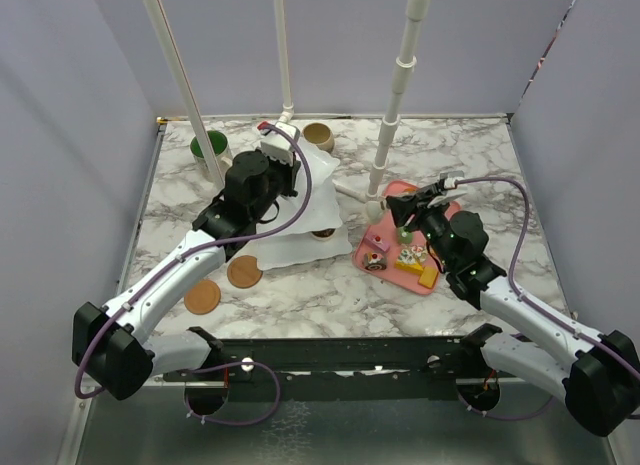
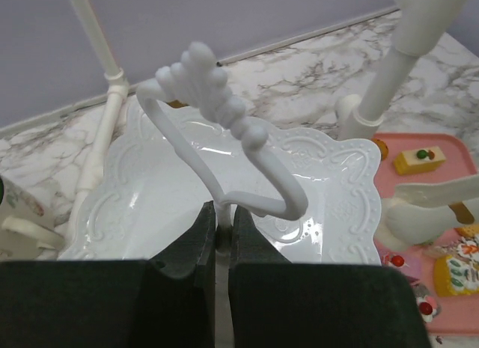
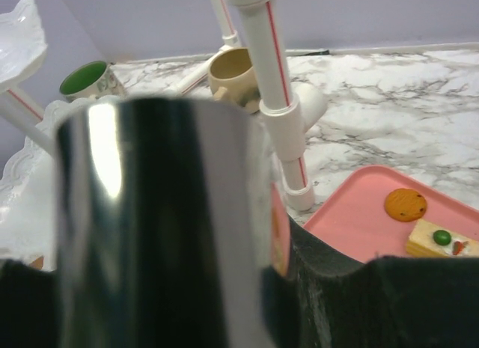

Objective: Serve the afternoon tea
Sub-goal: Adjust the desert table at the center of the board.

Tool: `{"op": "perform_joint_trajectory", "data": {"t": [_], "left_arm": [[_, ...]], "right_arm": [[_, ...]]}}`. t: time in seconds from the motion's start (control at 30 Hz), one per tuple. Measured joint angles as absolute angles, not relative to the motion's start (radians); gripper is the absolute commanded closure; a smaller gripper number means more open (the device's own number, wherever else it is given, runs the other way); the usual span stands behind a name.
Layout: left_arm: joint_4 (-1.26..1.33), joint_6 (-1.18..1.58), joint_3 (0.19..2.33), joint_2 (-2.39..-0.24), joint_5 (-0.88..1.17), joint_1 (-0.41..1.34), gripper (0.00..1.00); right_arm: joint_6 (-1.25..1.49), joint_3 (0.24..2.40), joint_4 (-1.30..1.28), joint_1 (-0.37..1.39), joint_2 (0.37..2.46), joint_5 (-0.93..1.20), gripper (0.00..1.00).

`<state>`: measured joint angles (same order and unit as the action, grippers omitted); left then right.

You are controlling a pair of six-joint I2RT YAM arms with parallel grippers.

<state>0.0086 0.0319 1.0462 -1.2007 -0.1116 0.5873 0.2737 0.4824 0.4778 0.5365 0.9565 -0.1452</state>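
Observation:
The lower plate's near edge is bare, so I will move my right gripper back and to the left in the top view, over that edge, and open the tongs (image 3: 157, 228) to release the pale round pastry.
The white three-tier stand (image 1: 305, 200) stands mid-table with a brown pastry (image 1: 322, 234) on a lower plate. My left gripper (image 1: 275, 173) is shut on the stand's centre post just under its looped handle (image 2: 217, 101), above the top plate (image 2: 333, 187). My right gripper (image 1: 418, 207) is over the pink tray (image 1: 440, 270), shut on the shiny metal tongs (image 3: 157, 228), which fill the right wrist view. Several toy pastries (image 1: 410, 260) lie on the tray, including a cake slice (image 3: 441, 239) and a cookie (image 3: 406, 204). The green-lined mug (image 1: 210, 145) and the tan mug (image 1: 319, 136) stand at the back.
White pipe posts rise behind the stand (image 1: 285, 55), at the back left (image 1: 180, 75) and beside the tray (image 1: 395, 105); the last shows close in the right wrist view (image 3: 273, 78). Two round brown coasters (image 1: 244, 272) (image 1: 202, 296) lie front left. Grey walls enclose the marble table (image 1: 500, 165).

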Motion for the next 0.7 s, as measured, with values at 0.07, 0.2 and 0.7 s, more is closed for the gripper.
{"op": "perform_joint_trajectory", "data": {"t": [0.07, 0.2, 0.7], "left_arm": [[-0.002, 0.046, 1.042, -1.199, -0.168, 0.589, 0.99], [-0.046, 0.096, 1.035, -1.196, -0.261, 0.589, 0.94], [-0.054, 0.323, 1.016, -1.166, -0.276, 0.591, 0.33]], "right_arm": [[0.279, 0.482, 0.478, 0.546, 0.963, -0.118, 0.74], [0.289, 0.482, 0.479, 0.583, 0.981, -0.081, 0.74], [0.286, 0.481, 0.552, 0.804, 1.07, -0.091, 0.74]]}}
